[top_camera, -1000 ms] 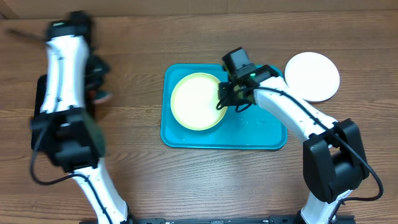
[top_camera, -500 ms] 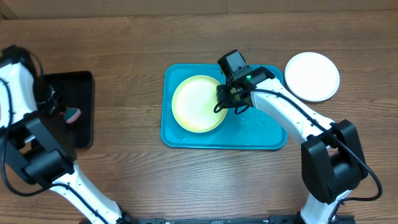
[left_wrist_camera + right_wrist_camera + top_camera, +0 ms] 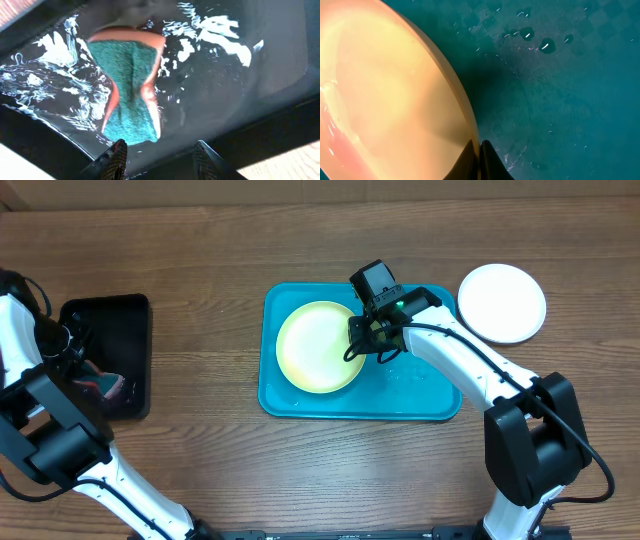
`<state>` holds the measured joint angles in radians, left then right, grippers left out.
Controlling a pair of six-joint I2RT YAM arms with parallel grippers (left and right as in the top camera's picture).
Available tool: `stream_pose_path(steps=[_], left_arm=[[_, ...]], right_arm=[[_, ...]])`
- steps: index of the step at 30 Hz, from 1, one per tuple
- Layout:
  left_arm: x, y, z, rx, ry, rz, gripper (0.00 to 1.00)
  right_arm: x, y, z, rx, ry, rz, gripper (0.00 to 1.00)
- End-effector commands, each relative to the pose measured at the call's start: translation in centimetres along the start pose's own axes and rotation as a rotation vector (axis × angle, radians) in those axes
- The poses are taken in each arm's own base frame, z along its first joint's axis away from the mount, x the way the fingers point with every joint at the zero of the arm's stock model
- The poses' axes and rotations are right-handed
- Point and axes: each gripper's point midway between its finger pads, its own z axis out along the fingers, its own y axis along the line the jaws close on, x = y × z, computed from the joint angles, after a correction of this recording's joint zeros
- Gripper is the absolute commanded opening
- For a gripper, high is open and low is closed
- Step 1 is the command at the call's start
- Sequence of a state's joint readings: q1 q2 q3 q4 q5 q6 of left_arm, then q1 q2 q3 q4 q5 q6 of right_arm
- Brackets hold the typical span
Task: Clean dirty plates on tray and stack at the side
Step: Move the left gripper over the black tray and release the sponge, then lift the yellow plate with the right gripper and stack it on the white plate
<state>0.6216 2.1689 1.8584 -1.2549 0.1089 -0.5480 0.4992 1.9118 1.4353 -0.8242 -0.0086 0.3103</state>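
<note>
The plate in my right gripper goes up and to the right in the overhead view next, then down onto the white plate (image 3: 502,301), since that one already sits beside the tray.
The yellow-green plate (image 3: 318,345) lies on the left half of the turquoise tray (image 3: 420,395). My right gripper (image 3: 356,340) is shut on the plate's right rim; the right wrist view shows the fingers (image 3: 479,152) pinching the rim of the plate (image 3: 385,95) over the wet tray (image 3: 560,100). The white plate (image 3: 502,301) rests on the table right of the tray. The pale aqua plate is not in view. My left gripper (image 3: 160,155) is open over the black tray (image 3: 120,315), just above a green-and-orange sponge (image 3: 131,90) lying in water.
The black tray (image 3: 260,65) holds water and the sponge (image 3: 110,387) at the table's left side. Water drops (image 3: 540,42) lie on the turquoise tray's floor. Bare wooden table surrounds both trays.
My left arm swung left and down from above the table's far left to the black tray; the sponge now lies lower in that tray. The right gripper and plate stayed nearly still.
</note>
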Motion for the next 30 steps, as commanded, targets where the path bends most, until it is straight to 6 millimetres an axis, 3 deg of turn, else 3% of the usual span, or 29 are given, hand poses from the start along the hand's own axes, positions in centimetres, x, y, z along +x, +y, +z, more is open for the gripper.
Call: stream_pose_path(steps=[1,6,9,10,13,22,27,30], left_arm=[[1.2,-2.2,-1.5,0.121,0.029,0.055,0.44],[1.4,-2.7,-1.6,0.154,0.042,0.09,0.45],[1.4,-2.7,-1.6,0.154,0.042,0.089,0.52],[1.4,-2.7,-1.6,0.154,0.042,0.089,0.59],[1.4,-2.7,-1.6,0.154,0.042,0.086,0.98],[1.5,-2.8,-1.5,0.153,0.042,0.088,1.0],[1.5,-2.8,-1.5,0.153,0.041,0.088,1.0],[1.5,-2.8,-1.5,0.152,0.042,0.089,1.0]], right_arm=[[-1.9,0.6,-2.3,-0.013,-0.076,-0.006,0.04],[-3.7,0.1,-4.9,0.072,-0.122,-0.013,0.04],[-4.8,-0.6,-7.3,0.188,-0.174,-0.032,0.04],[-5.1,-0.8,-8.2,0.233,-0.194,-0.042,0.04],[-6.0,-0.9,-10.9,0.367,-0.264,-0.079,0.04],[-6.8,-0.7,-18.7,0.839,-0.484,-0.279,0.04],[-7.1,0.8,-22.6,1.084,-0.571,-0.442,0.04],[-7.1,2.0,-24.1,1.156,-0.609,-0.488,0.04]])
